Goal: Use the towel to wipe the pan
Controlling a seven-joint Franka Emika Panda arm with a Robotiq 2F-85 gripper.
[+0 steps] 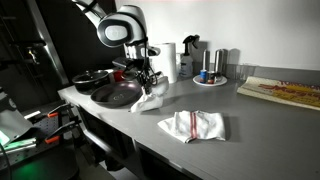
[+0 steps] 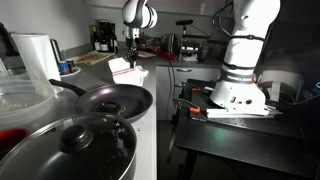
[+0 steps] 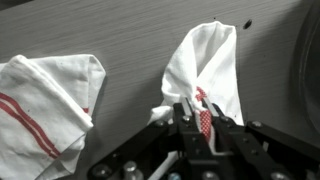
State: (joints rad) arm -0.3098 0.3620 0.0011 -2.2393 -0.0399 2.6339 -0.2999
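The white towel still hangs below my gripper's fingers, so I will next move my gripper down over the clear counter between the frying pan (image 1: 115,95) and the flat second towel.
My gripper (image 3: 203,125) is shut on a white towel with red checks (image 3: 210,65), and the cloth hangs from the jaws over the grey counter. In both exterior views the gripper (image 1: 145,80) (image 2: 131,52) holds the towel (image 1: 150,102) (image 2: 124,68) just beside the dark frying pan (image 1: 115,95) (image 2: 115,100). The towel's lower end touches or nearly touches the counter next to the pan's rim. A sliver of the pan shows at the right edge of the wrist view (image 3: 312,50).
A second white towel with red stripes (image 1: 195,125) (image 3: 45,100) lies flat on the counter. A dark pot (image 2: 80,150) stands near the frying pan. A paper roll (image 1: 171,60), a tray of cans and grinders (image 1: 210,78) and a board (image 1: 285,92) stand further along.
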